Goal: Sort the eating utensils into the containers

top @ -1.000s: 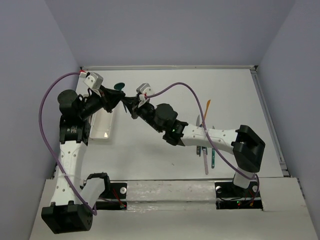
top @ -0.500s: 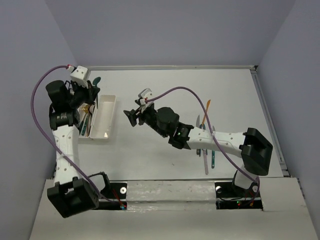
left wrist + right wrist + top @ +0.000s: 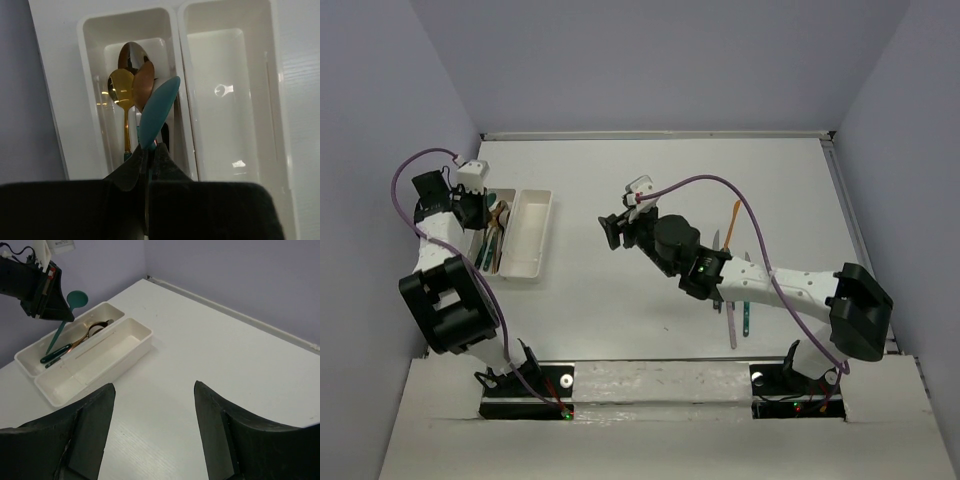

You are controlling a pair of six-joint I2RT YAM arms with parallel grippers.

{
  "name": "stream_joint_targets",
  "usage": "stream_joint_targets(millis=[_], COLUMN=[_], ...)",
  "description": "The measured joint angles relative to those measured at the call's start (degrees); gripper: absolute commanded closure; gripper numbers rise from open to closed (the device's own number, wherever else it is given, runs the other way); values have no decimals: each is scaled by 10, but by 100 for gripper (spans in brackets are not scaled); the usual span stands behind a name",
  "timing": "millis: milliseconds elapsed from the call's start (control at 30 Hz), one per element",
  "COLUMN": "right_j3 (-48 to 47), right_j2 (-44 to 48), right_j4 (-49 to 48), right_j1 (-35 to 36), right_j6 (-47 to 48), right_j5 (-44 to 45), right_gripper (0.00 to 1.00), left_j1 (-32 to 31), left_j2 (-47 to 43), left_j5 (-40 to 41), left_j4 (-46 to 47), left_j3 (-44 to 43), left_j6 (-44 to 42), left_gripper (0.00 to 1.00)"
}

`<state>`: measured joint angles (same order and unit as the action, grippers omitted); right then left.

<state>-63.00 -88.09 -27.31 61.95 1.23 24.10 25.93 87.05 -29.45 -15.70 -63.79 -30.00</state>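
Observation:
The teal spoon point(image 3: 159, 112) is still above the gold and copper spoons in their tray. My left gripper should lower it toward them and then let it go.
My left gripper point(image 3: 151, 147) is shut on a teal spoon point(image 3: 159, 112), which it holds tilted over the left one of the two joined white containers point(image 3: 90, 75). In the right wrist view the teal spoon point(image 3: 76, 299) has its bowl up and its handle end down inside that tray. Gold point(image 3: 121, 90), silver point(image 3: 131, 54) and copper point(image 3: 145, 82) spoons lie in the same tray. The right container point(image 3: 230, 100) is empty. My right gripper point(image 3: 155, 390) is open over bare table, right of the trays, with nothing between its fingers. More eating utensils point(image 3: 732, 305) lie under the right arm.
An orange utensil point(image 3: 733, 218) lies apart, behind the pile on the right. The table's raised back edge point(image 3: 660, 134) and the side walls bound the workspace. The left arm's purple cable point(image 3: 405, 190) loops by the left wall.
The two grippers met at the teal spoon a second ago. The right one opened and drew back to the right. The left arm swung the spoon left over the left tray.

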Motion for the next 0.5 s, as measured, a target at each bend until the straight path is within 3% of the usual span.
stream_joint_targets(millis=[400,467,500], right_j3=[2,2,0], right_j2=[-6,-6,-7], right_j4=[21,33,43], right_j1=[0,-5,-6], right_j6=[-7,-16,-23], right_j5=[19,32,39], right_gripper=[30,30,30], left_j1=[9,8,8], left_j2=[107,116,119], left_j5=[6,8,9], left_j4=[-19,-17,-17], left_j3=[-13,-16,-18], left_j6=[-42,-42,-42], left_gripper=[100,93,80])
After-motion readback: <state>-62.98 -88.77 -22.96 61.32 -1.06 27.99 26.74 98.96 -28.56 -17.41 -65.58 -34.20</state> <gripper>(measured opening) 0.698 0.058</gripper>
